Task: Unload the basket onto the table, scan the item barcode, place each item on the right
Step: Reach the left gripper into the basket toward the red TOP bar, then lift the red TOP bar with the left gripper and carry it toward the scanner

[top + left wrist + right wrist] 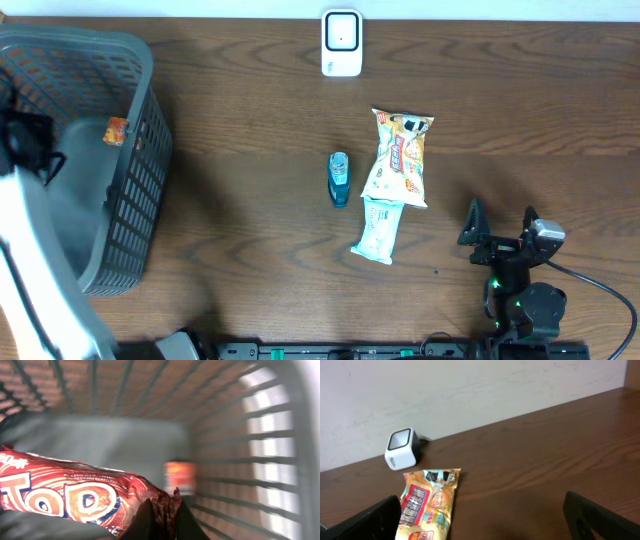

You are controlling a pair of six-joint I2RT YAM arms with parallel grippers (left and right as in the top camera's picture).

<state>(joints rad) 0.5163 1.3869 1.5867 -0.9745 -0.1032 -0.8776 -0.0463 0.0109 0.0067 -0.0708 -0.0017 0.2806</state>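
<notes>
Next, my left gripper rises over the basket's side and lowers beside the small blue item to release the snack bar, since that tabletop is bare.
In the left wrist view my left gripper (pixel 162 521) is down inside the grey basket (pixel 220 435), shut on the crimped end of a red snack bar wrapper (pixel 65 495) that stretches out to the left. Seen from overhead, the left arm reaches over the basket (pixel 135 200) and hides the bar. The white barcode scanner (pixel 341 43) stands at the table's far edge, also visible as the scanner (pixel 401 448) from the right wrist. My right gripper (pixel 498 232) rests near the front right, open and holding nothing (pixel 485 525).
A yellow snack bag (pixel 402 158), a white packet (pixel 378 230) and a small blue item (pixel 339 178) lie mid-table. A small orange pack (pixel 117 130) sits in the basket by its right wall. The yellow bag (pixel 427 505) lies just ahead of my right gripper.
</notes>
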